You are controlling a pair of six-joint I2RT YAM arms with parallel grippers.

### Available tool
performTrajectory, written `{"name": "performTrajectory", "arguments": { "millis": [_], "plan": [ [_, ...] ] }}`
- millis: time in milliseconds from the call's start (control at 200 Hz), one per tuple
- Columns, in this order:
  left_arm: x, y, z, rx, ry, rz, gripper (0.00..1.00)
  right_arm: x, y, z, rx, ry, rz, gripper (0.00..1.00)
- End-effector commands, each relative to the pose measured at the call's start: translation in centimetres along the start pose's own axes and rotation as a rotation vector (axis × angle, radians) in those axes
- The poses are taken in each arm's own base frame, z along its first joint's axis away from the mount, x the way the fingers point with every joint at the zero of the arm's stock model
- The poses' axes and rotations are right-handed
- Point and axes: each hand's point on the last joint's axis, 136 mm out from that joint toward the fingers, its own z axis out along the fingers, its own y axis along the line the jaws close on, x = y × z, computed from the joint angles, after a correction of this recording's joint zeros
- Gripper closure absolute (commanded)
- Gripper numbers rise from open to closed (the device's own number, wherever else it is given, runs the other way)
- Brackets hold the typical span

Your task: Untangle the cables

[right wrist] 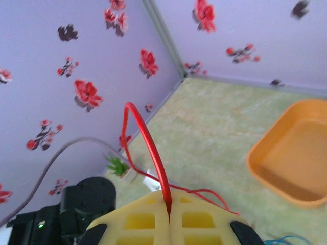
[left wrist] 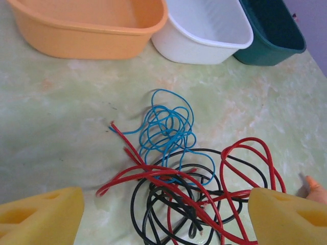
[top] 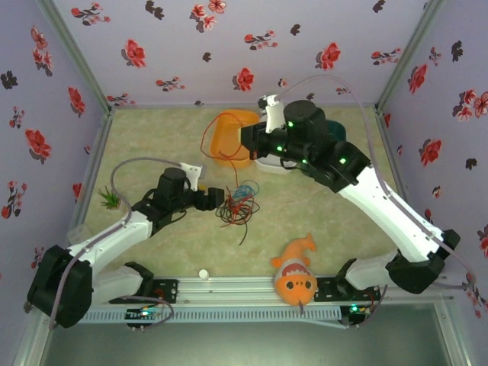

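My right gripper is going to swing across and down over the dark green tray to free the red cable.
A tangle of cables [top: 238,204] lies mid-table: blue coils [left wrist: 168,127] at the far side, with black loops [left wrist: 153,204] and red wire [left wrist: 245,168] crossing nearer me. My left gripper [left wrist: 166,219] hovers low over the near part of this pile, open, its yellow fingers [left wrist: 41,214] wide on either side and touching nothing. My right gripper [right wrist: 168,212] is raised above the orange tray [top: 229,130] and is shut on a red cable [right wrist: 148,143]. That cable arches up from the closed jaws, and in the top view it loops [top: 203,141] down toward the pile.
Orange [left wrist: 87,30], white [left wrist: 204,30] and dark green [left wrist: 271,30] trays stand in a row behind the cables. An orange fish toy [top: 296,276] lies near the front rail, a small green plant [top: 109,198] at the left edge. Floral walls enclose the table.
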Motion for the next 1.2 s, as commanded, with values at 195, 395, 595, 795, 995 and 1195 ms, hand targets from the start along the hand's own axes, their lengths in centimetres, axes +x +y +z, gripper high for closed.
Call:
{"name": "performTrajectory", "arguments": {
  "millis": [195,395,595,795,995,1195],
  "plan": [
    [-1.9,-0.8,0.3,-0.002,-0.054,0.032,0.14,-3.5,-11.7,-8.0,0.573,-0.156,0.031,1.0],
    [-2.9,0.0,-0.6,-0.063,-0.11,0.016,0.0,-1.5,-22.1,-10.6,0.864,-0.146,0.121,1.0],
    [-3.6,1.2,-1.6,-0.149,-0.144,-0.003,0.0,1.2,-29.5,-9.9,0.95,-0.109,0.189,1.0],
    [-3.9,2.1,-2.0,-0.208,-0.156,-0.034,0.0,4.2,-34.3,-6.9,0.973,-0.049,0.232,1.0],
    [-4.2,2.2,-1.8,-0.217,-0.158,-0.053,0.0,6.7,-38.8,-4.4,1.021,0.008,0.253,1.0],
    [-4.0,2.3,-1.7,-0.229,-0.132,-0.065,0.0,9.9,-43.6,-2.2,1.083,0.112,0.275,1.0]
  ]
}}
